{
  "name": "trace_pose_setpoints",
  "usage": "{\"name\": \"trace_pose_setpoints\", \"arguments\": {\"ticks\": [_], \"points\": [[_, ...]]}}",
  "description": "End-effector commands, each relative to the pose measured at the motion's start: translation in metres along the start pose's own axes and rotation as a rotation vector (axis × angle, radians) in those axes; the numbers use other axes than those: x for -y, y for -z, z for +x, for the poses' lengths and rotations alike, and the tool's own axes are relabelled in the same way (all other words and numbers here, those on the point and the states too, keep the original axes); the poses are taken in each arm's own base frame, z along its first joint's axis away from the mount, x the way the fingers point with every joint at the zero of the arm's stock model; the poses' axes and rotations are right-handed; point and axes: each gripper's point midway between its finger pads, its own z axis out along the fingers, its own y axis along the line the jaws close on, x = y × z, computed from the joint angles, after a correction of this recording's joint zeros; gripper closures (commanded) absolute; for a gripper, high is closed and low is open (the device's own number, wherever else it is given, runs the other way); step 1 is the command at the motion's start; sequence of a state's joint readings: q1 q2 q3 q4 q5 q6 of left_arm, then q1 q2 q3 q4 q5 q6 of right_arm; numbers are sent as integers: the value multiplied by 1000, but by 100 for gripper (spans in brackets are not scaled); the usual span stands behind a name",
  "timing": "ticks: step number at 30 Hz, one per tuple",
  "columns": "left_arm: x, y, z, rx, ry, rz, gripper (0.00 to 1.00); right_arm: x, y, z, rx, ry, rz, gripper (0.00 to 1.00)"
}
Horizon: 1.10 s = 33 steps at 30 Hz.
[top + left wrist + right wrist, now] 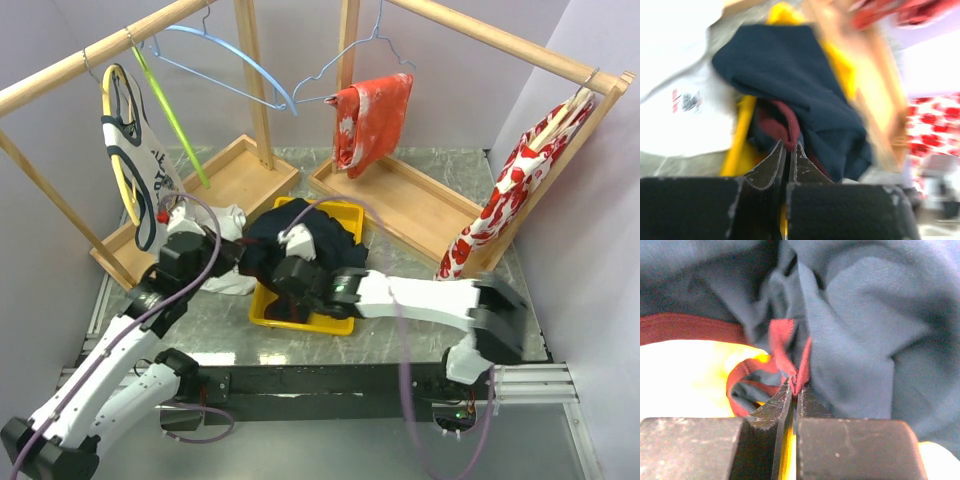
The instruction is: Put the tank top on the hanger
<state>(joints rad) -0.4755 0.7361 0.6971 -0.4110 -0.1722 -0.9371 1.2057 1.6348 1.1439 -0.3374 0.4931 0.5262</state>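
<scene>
Next, my right gripper will lift the tank top's trim up and to the right, then release it in the air above the tray (359, 212), since my left gripper also has hold of the tank top.
The dark navy tank top (300, 232) lies bunched in a yellow tray (300, 322) at the table's middle. My left gripper (246, 256) reaches in from the left, and in its wrist view the left gripper (789, 146) is shut on a fold of the tank top's (790, 65) red trim. My right gripper (282, 272) comes from the right; seen from its wrist, the right gripper (796, 388) is shut on another strip of red trim of the tank top (865, 340). The lime-green hanger (172, 112) hangs from the left wooden rail, away from both grippers.
A yellow hanger carrying a white tank top (135, 160) hangs on the left rail. Light blue hangers (235, 60) hang at the back. Red floral garments hang at the back (375, 118) and right (510, 200). A white garment (228, 222) lies left of the tray.
</scene>
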Motion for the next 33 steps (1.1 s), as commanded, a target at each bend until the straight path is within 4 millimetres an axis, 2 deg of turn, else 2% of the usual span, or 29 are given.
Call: {"name": "trace_pose_setpoints", "arguments": {"ticks": [1, 2, 3, 5, 7, 9, 10, 13, 15, 16, 18, 19, 20, 21, 22, 23, 25, 26, 27, 28, 30, 31, 32, 33], "points": [[61, 42, -47, 114, -50, 218, 99, 37, 94, -115, 294, -119, 44, 100], [67, 48, -52, 128, -67, 245, 99, 45, 114, -130, 338, -144, 38, 100], [80, 62, -63, 163, -70, 297, 99, 52, 126, -137, 356, -147, 47, 100], [98, 78, -72, 185, -93, 373, 99, 68, 159, -167, 445, -178, 55, 100], [126, 101, -91, 239, -108, 483, 99, 83, 183, -194, 519, -197, 78, 100], [149, 119, -111, 293, -120, 548, 99, 92, 199, -213, 561, -213, 88, 100], [160, 125, -121, 324, -117, 580, 99, 101, 214, -232, 605, -230, 94, 100], [187, 139, -146, 374, -103, 625, 99, 114, 237, -267, 690, -247, 107, 100], [204, 153, -168, 427, -85, 643, 99, 115, 239, -282, 700, -244, 90, 100], [210, 158, -175, 446, -81, 654, 99, 123, 250, -301, 736, -271, 92, 100], [230, 174, -196, 502, -73, 701, 99, 125, 265, -319, 778, -270, 63, 100], [237, 179, -202, 516, -69, 719, 99, 126, 281, -336, 824, -287, 49, 100], [253, 187, -211, 527, -75, 755, 99, 128, 290, -344, 846, -292, 50, 100], [260, 190, -216, 532, -80, 771, 99, 129, 298, -350, 860, -287, 48, 100], [267, 195, -220, 535, -79, 791, 99, 130, 315, -362, 900, -309, 27, 100], [277, 201, -228, 553, -77, 816, 99, 131, 323, -367, 917, -316, 19, 100], [286, 207, -232, 553, -77, 846, 99, 129, 338, -374, 954, -336, -28, 100], [292, 210, -236, 561, -76, 856, 99, 129, 342, -376, 967, -347, -40, 100], [295, 211, -237, 559, -79, 866, 99, 126, 335, -372, 952, -346, -48, 100], [297, 211, -237, 555, -76, 870, 99, 128, 337, -368, 954, -356, -57, 100], [298, 208, -237, 541, -76, 860, 99, 132, 323, -360, 929, -398, -65, 100], [299, 206, -235, 530, -81, 860, 99, 125, 301, -343, 870, -378, -108, 100], [296, 200, -232, 516, -79, 847, 99, 124, 288, -335, 840, -390, -129, 100], [294, 194, -229, 500, -78, 837, 99, 131, 247, -310, 755, -420, -102, 100]]}}
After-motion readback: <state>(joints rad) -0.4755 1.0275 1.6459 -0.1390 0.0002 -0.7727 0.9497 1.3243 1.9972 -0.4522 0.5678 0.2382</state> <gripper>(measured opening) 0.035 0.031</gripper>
